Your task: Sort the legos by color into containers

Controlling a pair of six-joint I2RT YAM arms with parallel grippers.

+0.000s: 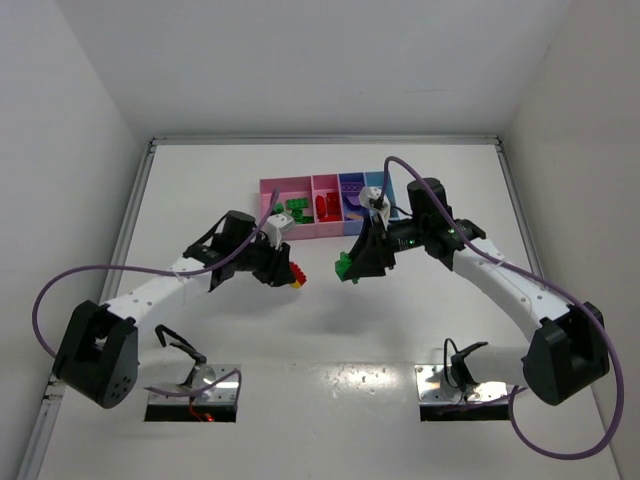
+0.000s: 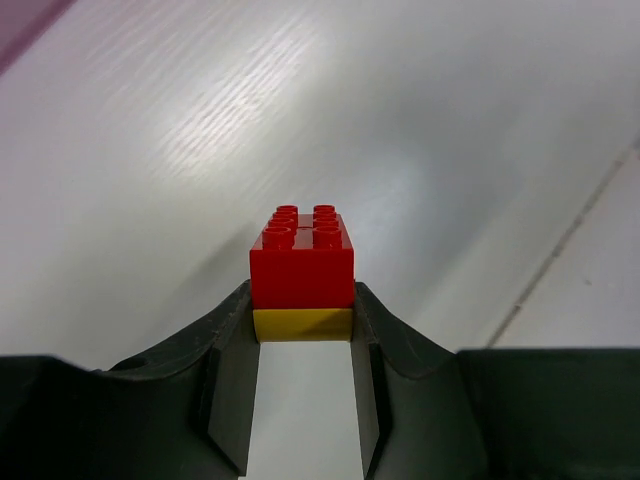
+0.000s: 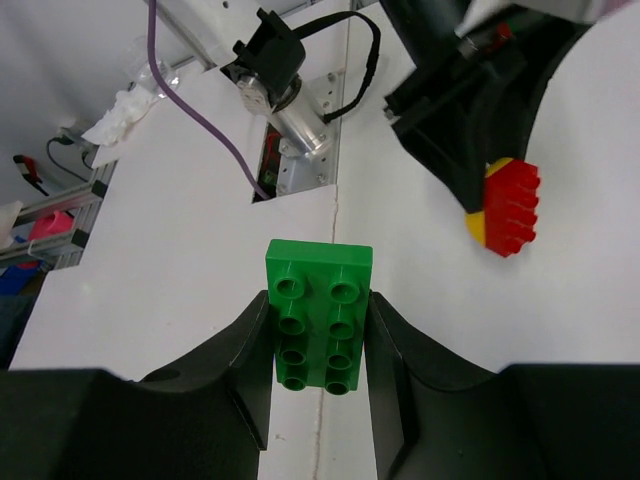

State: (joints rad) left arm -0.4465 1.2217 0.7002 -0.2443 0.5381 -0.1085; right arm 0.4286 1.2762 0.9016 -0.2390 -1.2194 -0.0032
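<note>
The red-and-yellow lego clump (image 1: 296, 274) goes down to the table in front of the wide pink bin, where the table is empty, so my left gripper lowers first, as the next move.
My left gripper (image 1: 288, 272) is shut on a red-and-yellow lego clump (image 1: 296, 274), held above the table; in the left wrist view the clump (image 2: 301, 270) sits between my fingertips, red brick on yellow. My right gripper (image 1: 352, 264) is shut on a green lego (image 1: 343, 266), seen stud-side up in the right wrist view (image 3: 317, 315). The clump also shows in the right wrist view (image 3: 506, 208). The four joined containers (image 1: 272, 190) stand at the back: green legos (image 1: 290, 211) in the wide pink bin, red legos (image 1: 326, 207) in the narrow pink one, purple pieces (image 1: 352, 209) in the purple-blue one.
The two grippers face each other just in front of the bin row, a small gap apart. Metal mounting plates (image 1: 193, 392) with cables lie at the near edge by each arm base. White walls enclose the table on three sides.
</note>
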